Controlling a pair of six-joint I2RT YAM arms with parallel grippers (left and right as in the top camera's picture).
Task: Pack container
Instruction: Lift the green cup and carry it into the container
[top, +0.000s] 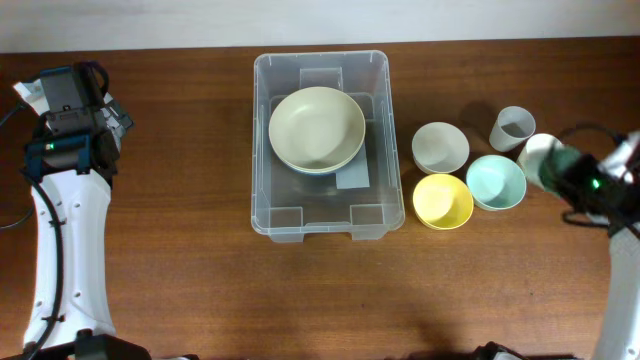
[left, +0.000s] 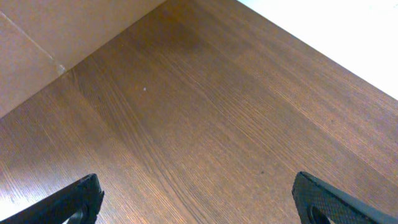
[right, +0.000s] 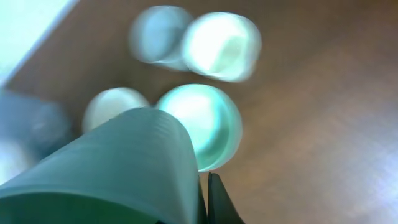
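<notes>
The container's bare near end (top: 287, 204) is to the left in the overhead view, so my right gripper will move there next, lower and release the cup.
The container (top: 268, 200), a large clear plastic tub, stands at the middle of the table with a big cream bowl (top: 316, 129) inside it. My right gripper (top: 565, 172) is at the right, shut on a pale green cup (top: 540, 152). In the right wrist view that cup (right: 118, 168) fills the foreground against my finger (right: 204, 200). A mint bowl (top: 496, 182) lies just left of it and also shows in the right wrist view (right: 208, 121). My left gripper (top: 72, 95) is far left near the back edge, open and empty (left: 199, 199) over bare wood.
A white bowl (top: 440, 146), a yellow bowl (top: 443, 200) and a grey cup (top: 513, 127) stand right of the container. The right wrist view is blurred. The table's back edge runs behind the container.
</notes>
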